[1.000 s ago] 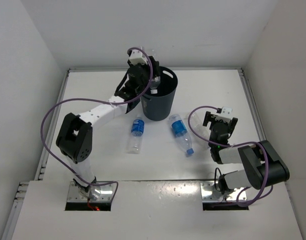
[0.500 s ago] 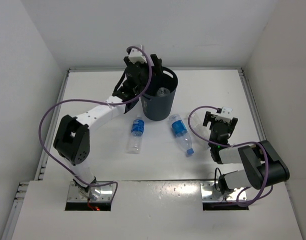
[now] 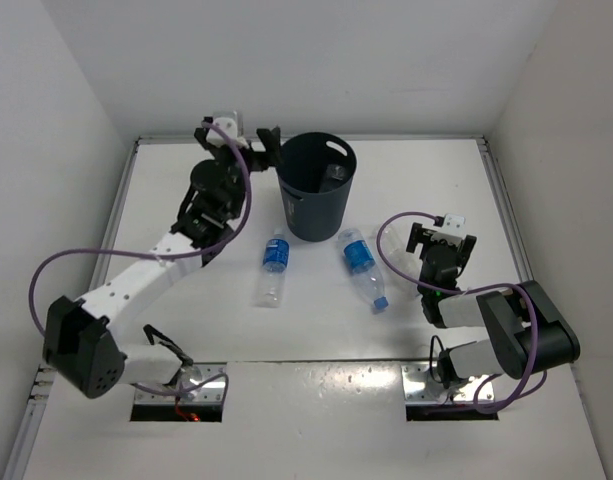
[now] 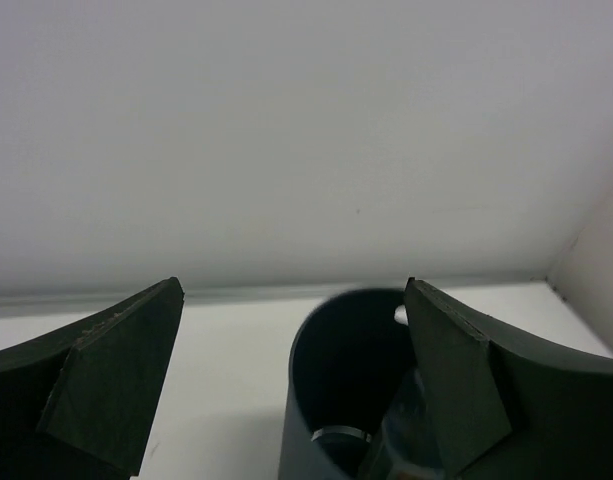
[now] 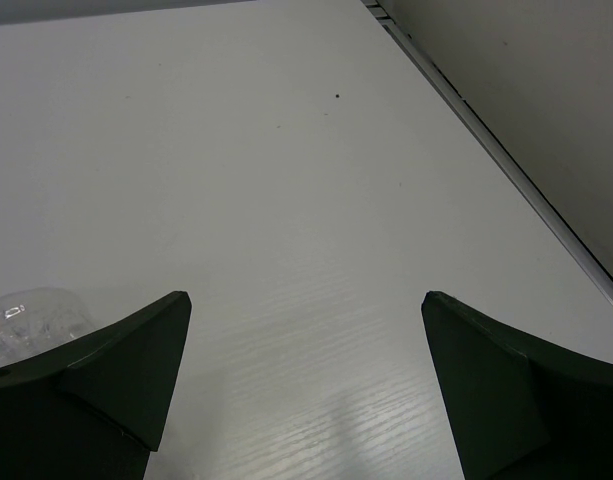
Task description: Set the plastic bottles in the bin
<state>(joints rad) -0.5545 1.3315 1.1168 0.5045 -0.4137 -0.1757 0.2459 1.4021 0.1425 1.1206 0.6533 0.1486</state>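
Next, my left gripper moves back and down from the bin's rim onto the blue label's near edge (image 3: 273,270) on the closer bottle, since that's outside the bin.
The dark bin (image 3: 308,207) stands at the back middle of the table, and a clear bottle (image 3: 334,176) lies inside it. In the left wrist view the bin (image 4: 304,400) shows its inner wall with that bottle (image 4: 398,436) in it. My left gripper (image 3: 240,141) hovers open and empty just left of the bin's rim. Two blue-labelled bottles (image 3: 274,267) (image 3: 362,264) lie on the table in front of the bin. A clear unlabelled bottle (image 3: 393,246) lies beside my right gripper (image 3: 441,243), which stands open and empty; this bottle (image 5: 28,318) shows at its left finger.
White walls close the table at the back and both sides, with a raised rail (image 3: 504,205) along the right edge. A purple cable (image 3: 396,262) loops from the right arm over the table near the clear bottle.
My left gripper has opened and the bottle it held over the bin now lies inside. The left arm has drawn back to the left of the bin. The right arm has not moved.
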